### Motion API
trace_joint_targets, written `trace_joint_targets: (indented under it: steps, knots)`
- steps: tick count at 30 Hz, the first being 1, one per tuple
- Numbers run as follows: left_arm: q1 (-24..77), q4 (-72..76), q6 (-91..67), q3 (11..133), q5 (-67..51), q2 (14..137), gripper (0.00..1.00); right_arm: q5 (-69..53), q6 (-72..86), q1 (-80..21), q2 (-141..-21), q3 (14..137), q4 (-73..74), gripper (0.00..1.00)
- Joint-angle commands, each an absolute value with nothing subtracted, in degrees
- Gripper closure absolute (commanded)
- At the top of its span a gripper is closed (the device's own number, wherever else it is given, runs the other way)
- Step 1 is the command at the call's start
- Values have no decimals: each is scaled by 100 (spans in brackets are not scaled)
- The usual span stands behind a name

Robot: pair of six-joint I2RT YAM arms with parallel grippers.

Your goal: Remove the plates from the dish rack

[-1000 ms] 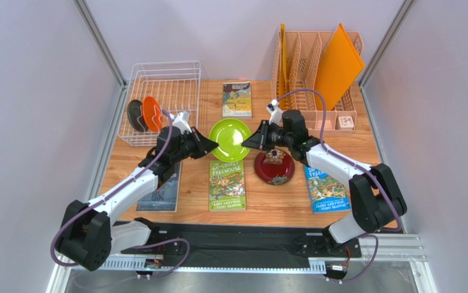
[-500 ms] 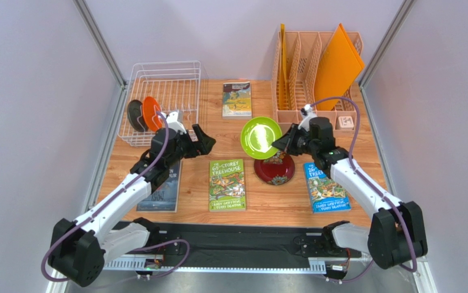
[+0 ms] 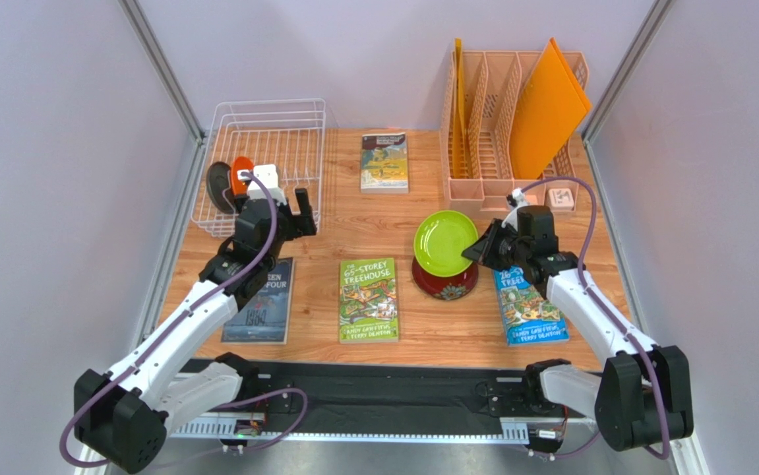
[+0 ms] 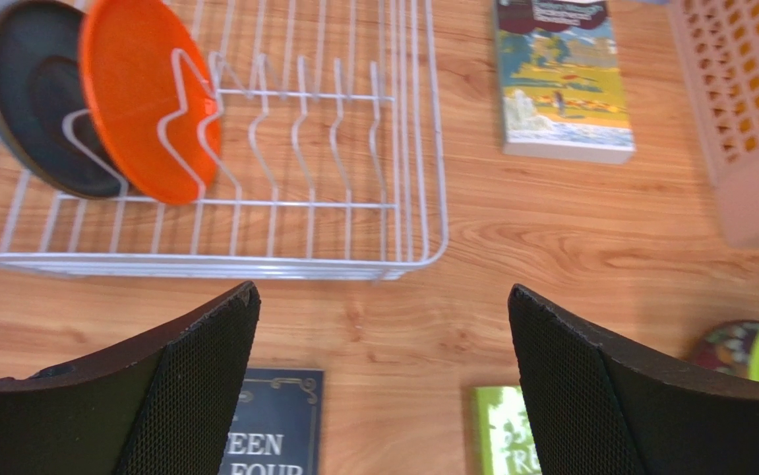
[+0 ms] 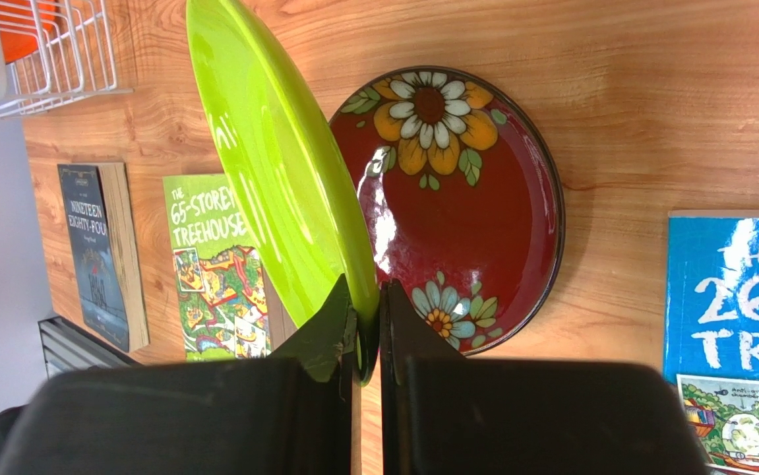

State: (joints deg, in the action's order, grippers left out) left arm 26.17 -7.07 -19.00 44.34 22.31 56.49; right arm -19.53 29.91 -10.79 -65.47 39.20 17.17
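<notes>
The near part of the dark red floral plate (image 3: 445,282) is uncovered. I will move my right gripper back next and put the lime green plate (image 3: 445,242) down onto it.
The white wire dish rack (image 3: 325,148) (image 4: 205,260) stands at the back left. At its left end an orange plate (image 3: 241,168) (image 4: 150,94) and a dark teal plate (image 3: 219,186) (image 4: 31,94) stand upright. Just in front of the rack hovers my left gripper (image 3: 276,210) (image 4: 381,290), open and holding nothing. My right gripper (image 3: 479,247) (image 5: 365,327) is shut on the rim of the lime green plate (image 3: 445,242) (image 5: 274,168). That plate hangs tilted over the dark red floral plate (image 3: 445,282) (image 5: 462,208), which lies flat on the table.
Books lie on the table: one at the back (image 3: 384,161), a green one (image 3: 368,300) in the middle, a dark one (image 3: 262,302) under the left arm, a blue one (image 3: 529,304) at the right. A peach organizer (image 3: 497,119) with orange boards (image 3: 549,104) stands at the back right.
My left gripper let go of the green plate, opened wide and drew back toward the rack. My right gripper carried the green plate right and nearer, over the red plate.
</notes>
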Motion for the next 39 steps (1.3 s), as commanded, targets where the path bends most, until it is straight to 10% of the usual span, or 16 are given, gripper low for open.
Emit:
trace_joint_targets:
  steps: [1,39]
  knots:
    - [2637,-729,-1328,4649,3075,5660,0,-1969,2936,-1055,-6346,3885,1591,100]
    - [1767,-905,-1643,4834,1538,6056,0,-2434,3190,-809,-6838,3735,1441,100]
